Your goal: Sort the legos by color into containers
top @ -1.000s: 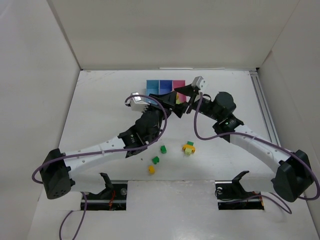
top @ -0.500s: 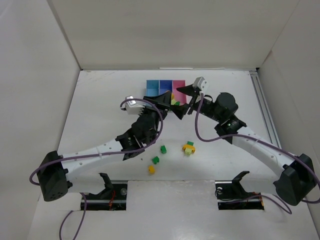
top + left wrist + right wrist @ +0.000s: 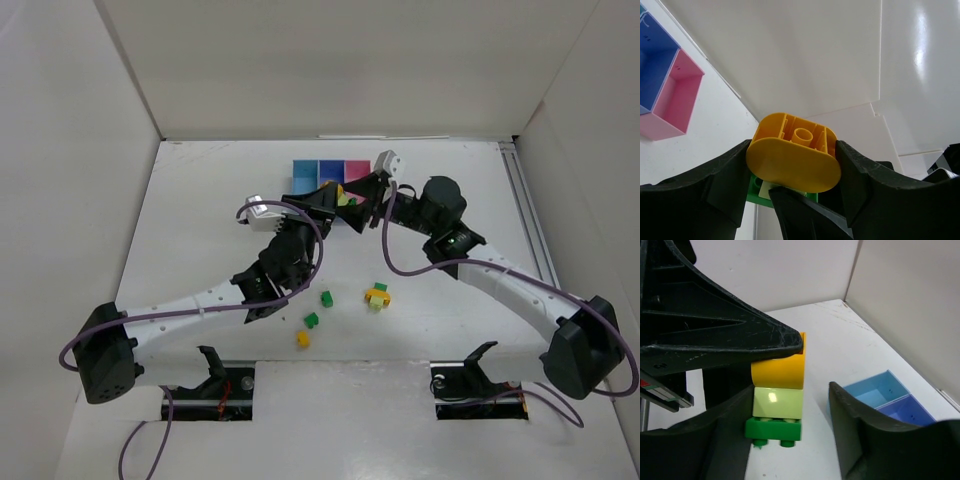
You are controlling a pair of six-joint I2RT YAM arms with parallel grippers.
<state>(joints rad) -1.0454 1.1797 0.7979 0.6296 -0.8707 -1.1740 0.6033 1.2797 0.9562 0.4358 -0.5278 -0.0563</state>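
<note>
My left gripper swings over the light blue container, to its left in the top view, next, and tips its sideways fingers down to release the yellow-orange lego.
My left gripper (image 3: 322,200) is shut on a yellow-orange lego (image 3: 792,155) that tops a small stack with a lime lego (image 3: 778,403) and a dark green lego (image 3: 773,429), held in the air just in front of the containers (image 3: 330,172). My right gripper (image 3: 354,196) is open around the same stack (image 3: 340,195). One of its fingers (image 3: 725,440) is next to the stack and the other stands apart from it. The containers are light blue (image 3: 875,390), purple-blue (image 3: 655,75) and pink (image 3: 676,100).
Loose legos lie on the table nearer the arm bases: two dark green ones (image 3: 326,298) (image 3: 311,320), a yellow one (image 3: 303,339) and a yellow and green clump (image 3: 377,295). White walls enclose the table.
My right gripper has moved left until it is around the stack held by my left gripper. The left gripper has shifted slightly left and towards the bins.
</note>
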